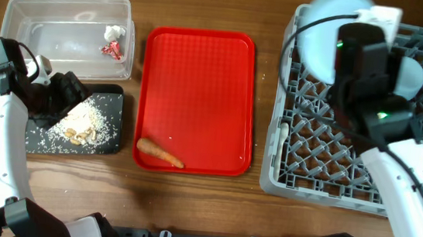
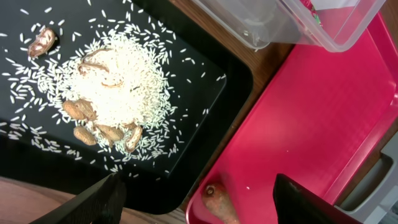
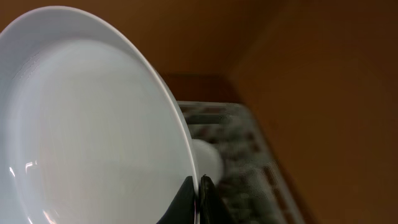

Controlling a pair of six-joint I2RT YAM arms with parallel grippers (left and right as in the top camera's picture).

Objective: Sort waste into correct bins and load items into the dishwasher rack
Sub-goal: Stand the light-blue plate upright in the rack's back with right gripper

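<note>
My right gripper moves toward the light blue bowl and down to the grid beside it next, since the plate (image 3: 93,124) hangs on edge above the rack (image 1: 324,157).
My right gripper (image 3: 198,194) is shut on the rim of the pale round plate (image 3: 93,124), which it holds on edge above the far left corner of the grey dishwasher rack (image 1: 324,157). My left gripper (image 2: 199,200) hangs open over the far left part of the black tray (image 2: 199,93), where rice scraps (image 2: 115,87) lie heaped. The orange carrot (image 2: 219,202) lies on the red serving tray (image 2: 311,112). A crumpled red-and-white wrapper (image 1: 113,47) lies in the clear tub (image 1: 65,19).
A white spoon (image 1: 284,133) lies at the rack's left edge. A light blue bowl (image 1: 412,75) stands in the rack, partly hidden behind the right arm. The red tray (image 1: 200,78) lies between the bins and the rack and holds only the carrot (image 1: 159,153).
</note>
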